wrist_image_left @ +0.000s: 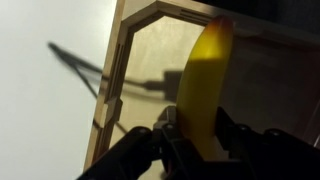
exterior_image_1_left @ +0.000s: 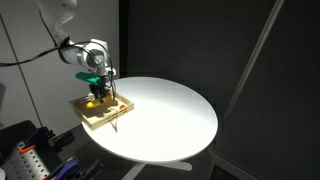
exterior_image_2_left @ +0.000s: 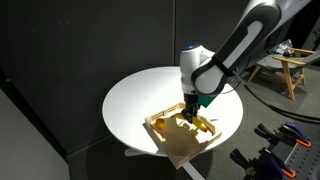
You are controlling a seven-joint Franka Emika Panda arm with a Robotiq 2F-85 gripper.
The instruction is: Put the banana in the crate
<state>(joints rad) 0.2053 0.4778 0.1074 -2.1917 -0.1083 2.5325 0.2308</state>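
Note:
Next, my gripper sinks toward the crate's bottom (wrist_image_left: 158, 68), where bare wood shows beside the crate's rim along the white table, and releases the yellow banana (wrist_image_left: 203, 85) there.
The yellow banana (wrist_image_left: 203, 85) is clamped between my gripper's (wrist_image_left: 197, 130) two black fingers and points away over the light-wood crate (wrist_image_left: 120, 60). In both exterior views my gripper (exterior_image_1_left: 98, 88) (exterior_image_2_left: 192, 108) hangs over the crate (exterior_image_1_left: 112, 114) (exterior_image_2_left: 170, 145), which sits at the edge of the round white table (exterior_image_1_left: 170, 115) (exterior_image_2_left: 150, 95). Yellow shows at the fingertips in an exterior view (exterior_image_2_left: 199, 122). Whether the banana touches the crate floor I cannot tell.
The crate has low rims and cut corners. A thin dark stick-like shape (wrist_image_left: 75, 68) lies on the white table beside the crate's rim. Clamps and gear sit below the table (exterior_image_1_left: 35, 160) (exterior_image_2_left: 290, 140). A wooden chair (exterior_image_2_left: 290, 65) stands behind.

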